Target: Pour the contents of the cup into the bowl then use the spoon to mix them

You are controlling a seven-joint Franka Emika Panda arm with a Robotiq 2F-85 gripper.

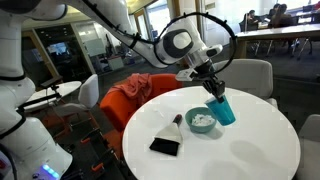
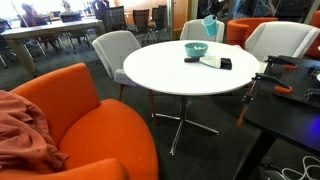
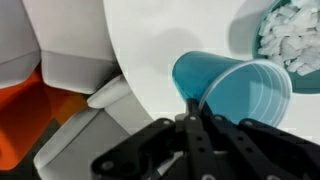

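The gripper moves away from the bowl [image 1: 190, 119] next, turns the emptied cup upright, lowers it there and releases its rim. Bare tabletop lies below, clear of that bowl.
My gripper [image 1: 209, 84] is shut on the rim of the bright blue cup [image 1: 224, 108] and holds it tilted well above the table, right beside the pale teal bowl [image 1: 190, 119]. In the wrist view the cup [image 3: 240, 85] lies on its side with its mouth toward the bowl [image 3: 263, 22], and its inside looks empty. The small white bits [image 3: 292, 40] lie in the bowl. The spoon [image 1: 177, 121] rests on the table apart from the bowl. My fingertips [image 3: 192, 104] pinch the cup's wall.
A hand brush with black bristles [image 1: 164, 146] lies on the round white table [image 1: 240, 150] near the bowl. Grey and orange chairs [image 1: 135, 95] ring the table. In an exterior view the bowl [image 2: 196, 49] sits at the far side of the table [image 2: 170, 68].
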